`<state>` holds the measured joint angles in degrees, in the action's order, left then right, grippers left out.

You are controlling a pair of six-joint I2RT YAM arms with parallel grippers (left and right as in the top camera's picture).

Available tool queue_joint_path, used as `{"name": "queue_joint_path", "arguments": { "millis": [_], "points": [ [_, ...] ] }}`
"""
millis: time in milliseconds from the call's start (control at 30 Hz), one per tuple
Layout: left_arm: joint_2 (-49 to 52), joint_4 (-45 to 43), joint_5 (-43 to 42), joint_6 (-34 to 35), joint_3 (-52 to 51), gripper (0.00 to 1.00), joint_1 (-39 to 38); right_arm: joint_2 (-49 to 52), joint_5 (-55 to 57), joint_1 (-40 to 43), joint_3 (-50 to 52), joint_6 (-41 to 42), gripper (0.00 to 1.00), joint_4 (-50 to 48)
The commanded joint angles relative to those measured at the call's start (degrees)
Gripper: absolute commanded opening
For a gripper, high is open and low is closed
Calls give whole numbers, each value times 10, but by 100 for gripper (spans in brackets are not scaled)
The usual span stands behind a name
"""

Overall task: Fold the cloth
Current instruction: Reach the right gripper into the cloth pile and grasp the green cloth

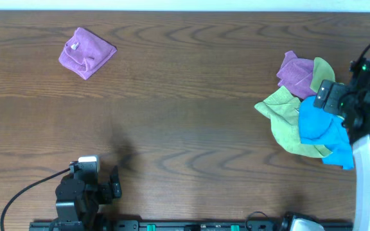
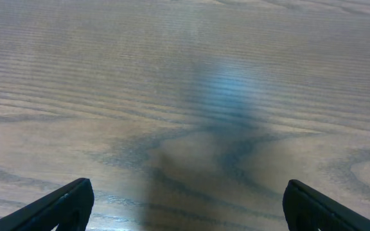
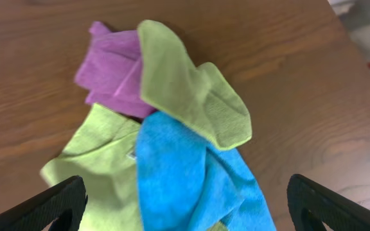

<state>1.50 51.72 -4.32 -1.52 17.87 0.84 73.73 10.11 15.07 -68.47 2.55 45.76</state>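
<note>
My right gripper moves outward and down onto the middle fold of the olive-green cloth next, since that cloth lies over the blue and purple ones.
The cloth, bright lime green, lies crumpled in a pile at the table's right side (image 1: 280, 110) and shows at the lower left of the right wrist view (image 3: 98, 163). A blue cloth (image 3: 185, 167) lies over part of it. My right gripper (image 3: 185, 208) is open and empty, hovering over the pile above the blue cloth, and it shows in the overhead view (image 1: 329, 102). My left gripper (image 2: 185, 205) is open and empty over bare wood near the front left (image 1: 111, 186).
A duller olive-green cloth (image 3: 191, 90) and a purple cloth (image 3: 111, 67) lie in the same pile. Another purple cloth (image 1: 87, 52), folded, sits at the far left. The table's right edge (image 3: 358, 58) is close to the pile.
</note>
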Motion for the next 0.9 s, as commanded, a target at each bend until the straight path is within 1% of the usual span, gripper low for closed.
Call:
{"name": "queue_joint_path", "arguments": {
  "millis": [0,133,333,567,667,800,867],
  "points": [
    [-3,12,3,-4,-4,95,-3,37,15,16,-18,8,99,-17],
    [-3,12,3,-4,-4,95,-3,89,16,22,-18,-35,99,-55],
    [-3,12,3,-4,-4,95,-3,142,14,22,-18,-37,99,-80],
    [-3,12,3,-4,-4,95,-3,204,15,22,-18,-37,98,-137],
    [-3,12,3,-4,-4,95,-3,232,15,22,-18,-35,93,-151],
    [-3,12,3,-4,-4,95,-3,265,14,22,-18,-34,89,-167],
    [-3,12,3,-4,-4,95,-3,278,14,22,-18,-34,80,-172]
  ]
}}
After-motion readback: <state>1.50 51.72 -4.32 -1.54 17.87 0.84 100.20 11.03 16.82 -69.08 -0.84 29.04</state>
